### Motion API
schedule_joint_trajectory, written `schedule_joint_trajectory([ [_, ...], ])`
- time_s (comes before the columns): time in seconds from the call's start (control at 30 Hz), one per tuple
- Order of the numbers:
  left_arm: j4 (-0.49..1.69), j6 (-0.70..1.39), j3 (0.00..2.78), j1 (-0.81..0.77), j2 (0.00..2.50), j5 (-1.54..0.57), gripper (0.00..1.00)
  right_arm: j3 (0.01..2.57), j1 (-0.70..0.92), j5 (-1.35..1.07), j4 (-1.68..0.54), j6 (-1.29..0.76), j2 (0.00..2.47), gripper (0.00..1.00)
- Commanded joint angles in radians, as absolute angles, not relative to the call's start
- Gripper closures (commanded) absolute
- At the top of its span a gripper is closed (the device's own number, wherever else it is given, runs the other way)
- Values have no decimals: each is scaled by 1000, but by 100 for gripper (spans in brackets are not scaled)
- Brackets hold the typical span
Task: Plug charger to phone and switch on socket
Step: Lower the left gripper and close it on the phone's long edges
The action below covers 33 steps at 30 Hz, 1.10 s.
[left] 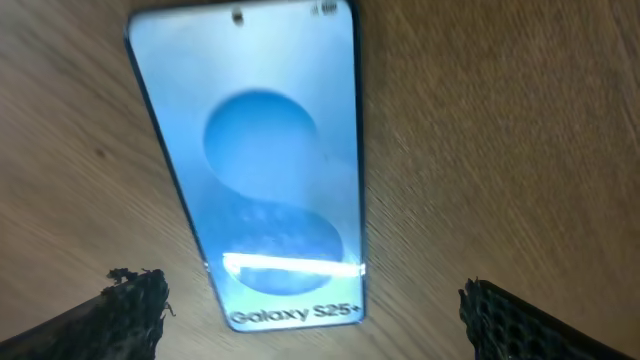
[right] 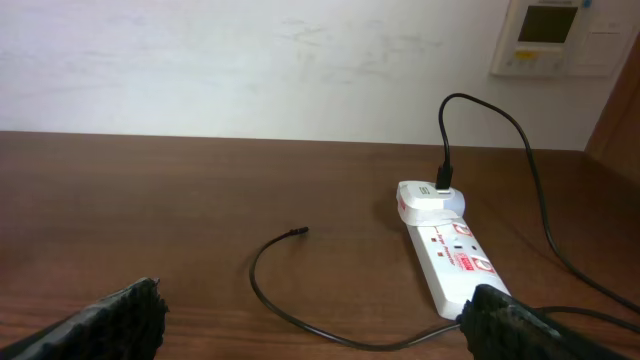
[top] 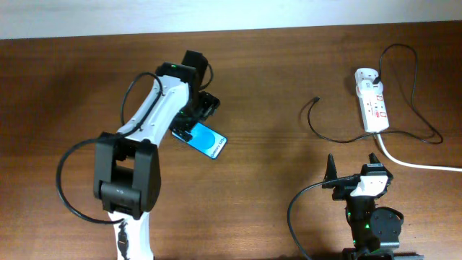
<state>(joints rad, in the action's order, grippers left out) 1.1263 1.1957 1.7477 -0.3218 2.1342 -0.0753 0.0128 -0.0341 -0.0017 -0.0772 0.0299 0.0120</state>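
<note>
My left gripper will next go down around the long edges and close on the phone's middle (top: 202, 138) (left: 280, 235) below, as its open fingers already span the screen's width.
The phone (top: 208, 140) lies flat on the wooden table, blue screen up. It lies left of centre in the left wrist view (left: 265, 170), with "Galaxy S25+" at its near end. My left gripper (top: 193, 118) hovers over the phone's far end; it is open (left: 310, 325), fingers spread on either side, touching nothing. The socket (top: 372, 101) is a white power strip at the far right, also in the right wrist view (right: 448, 250). The charger (top: 339, 133), a thin black cable, loops from the socket; its free tip (right: 300, 232) lies on the table. My right gripper (top: 355, 167) is open and empty (right: 315, 325), near the front edge.
A thick white cord (top: 419, 162) runs from the socket off the right edge. A white wall and a wall controller (right: 560, 35) stand behind the table. Bare wood lies between the phone and the cable tip (top: 316, 100).
</note>
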Motion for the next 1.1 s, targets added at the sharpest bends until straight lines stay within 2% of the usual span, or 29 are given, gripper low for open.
schedule_joint_trajectory([
  [0.0,1127,1299,1763,-348,2149,-19,1,6,-40,3,-80,26,6,2],
  [0.63,1101,1293,1725,-349,2303,-28,1,6,-40,4,-80,26,6,1],
  [1.07,1029,1285,1536,-348,2306,-56,1,6,-40,4,-80,26,6,2],
])
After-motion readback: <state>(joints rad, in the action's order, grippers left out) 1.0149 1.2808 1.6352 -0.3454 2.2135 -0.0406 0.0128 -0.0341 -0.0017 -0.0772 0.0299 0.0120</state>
